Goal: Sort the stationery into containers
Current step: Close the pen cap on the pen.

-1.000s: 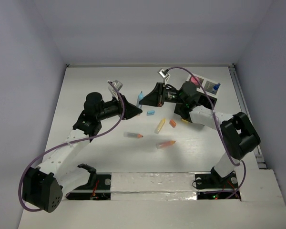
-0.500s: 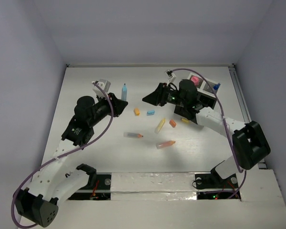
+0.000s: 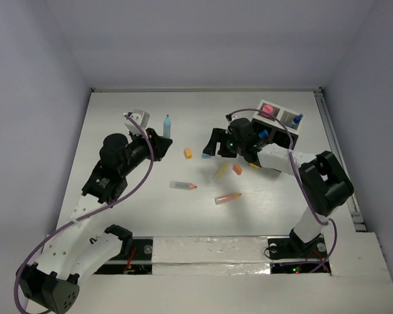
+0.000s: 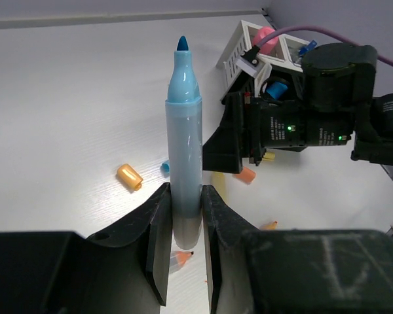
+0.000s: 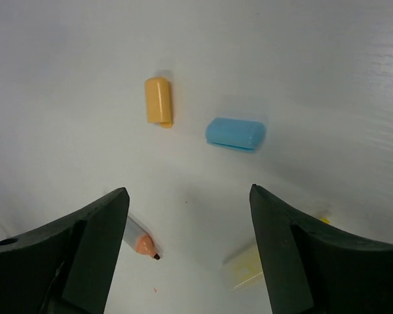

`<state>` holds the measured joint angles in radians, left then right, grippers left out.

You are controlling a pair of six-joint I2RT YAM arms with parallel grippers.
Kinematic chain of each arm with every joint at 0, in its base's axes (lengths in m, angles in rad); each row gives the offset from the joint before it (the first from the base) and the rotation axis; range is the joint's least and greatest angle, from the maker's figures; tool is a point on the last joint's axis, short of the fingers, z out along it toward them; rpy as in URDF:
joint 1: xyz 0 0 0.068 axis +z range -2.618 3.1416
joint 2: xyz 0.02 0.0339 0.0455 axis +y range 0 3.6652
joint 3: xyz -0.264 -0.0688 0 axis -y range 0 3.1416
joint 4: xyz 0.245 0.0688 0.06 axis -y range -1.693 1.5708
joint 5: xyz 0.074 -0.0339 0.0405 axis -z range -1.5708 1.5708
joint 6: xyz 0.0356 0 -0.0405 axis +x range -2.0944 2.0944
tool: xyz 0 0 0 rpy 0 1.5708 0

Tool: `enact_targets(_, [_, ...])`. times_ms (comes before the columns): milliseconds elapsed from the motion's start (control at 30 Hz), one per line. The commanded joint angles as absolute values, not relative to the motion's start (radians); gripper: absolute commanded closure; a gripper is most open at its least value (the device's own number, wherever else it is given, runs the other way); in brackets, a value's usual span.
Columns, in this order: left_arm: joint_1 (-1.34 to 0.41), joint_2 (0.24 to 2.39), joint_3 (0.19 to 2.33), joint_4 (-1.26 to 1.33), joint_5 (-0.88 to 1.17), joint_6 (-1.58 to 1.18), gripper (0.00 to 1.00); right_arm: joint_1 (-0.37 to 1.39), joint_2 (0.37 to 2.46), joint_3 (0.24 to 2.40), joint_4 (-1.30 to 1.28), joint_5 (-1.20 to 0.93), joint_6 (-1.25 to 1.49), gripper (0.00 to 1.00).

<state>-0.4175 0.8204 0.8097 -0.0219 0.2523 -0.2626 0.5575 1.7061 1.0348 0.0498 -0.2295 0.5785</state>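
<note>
The right gripper moves down and to the left in the top view next and closes on the light-blue cap (image 5: 235, 133), since the held light-blue marker is uncapped.
My left gripper (image 3: 162, 139) is shut on a light-blue marker (image 3: 167, 124), which stands upright between its fingers (image 4: 185, 203) with its uncapped tip up (image 4: 183, 44). Open, my right gripper (image 3: 213, 146) hovers over the table, with a light-blue cap (image 5: 235, 133) and an orange-yellow cap (image 5: 159, 100) lying just beyond its fingertips (image 5: 188, 191). Loose on the table are a yellow marker (image 3: 220, 171), an orange cap (image 3: 237, 169) and two clear orange-tipped pens (image 3: 183, 186) (image 3: 228, 197). The black white-rimmed container (image 3: 283, 112) at the back right holds a pink round piece (image 3: 268, 108).
A small yellow piece (image 3: 254, 165) lies under the right forearm. The right arm (image 4: 314, 124) crosses the space between the held marker and the container (image 4: 245, 46). Walls enclose the table at the left, back and right.
The left gripper pulled back to the left with the blue marker. The right gripper, open, dropped toward the light-blue cap.
</note>
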Motion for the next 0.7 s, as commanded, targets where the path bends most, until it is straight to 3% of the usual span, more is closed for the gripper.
enact_targets(0, [-0.419, 0.801, 0.83, 0.003, 0.282, -0.253, 1.0, 0.565, 1.73, 1.048, 0.09, -0.163, 0.632, 0.19])
enact_targets(667, [-0.419, 0.793, 0.825, 0.008, 0.313, -0.253, 1.0, 0.574, 1.947, 1.117, 0.238, -0.147, 0.822, 0.22])
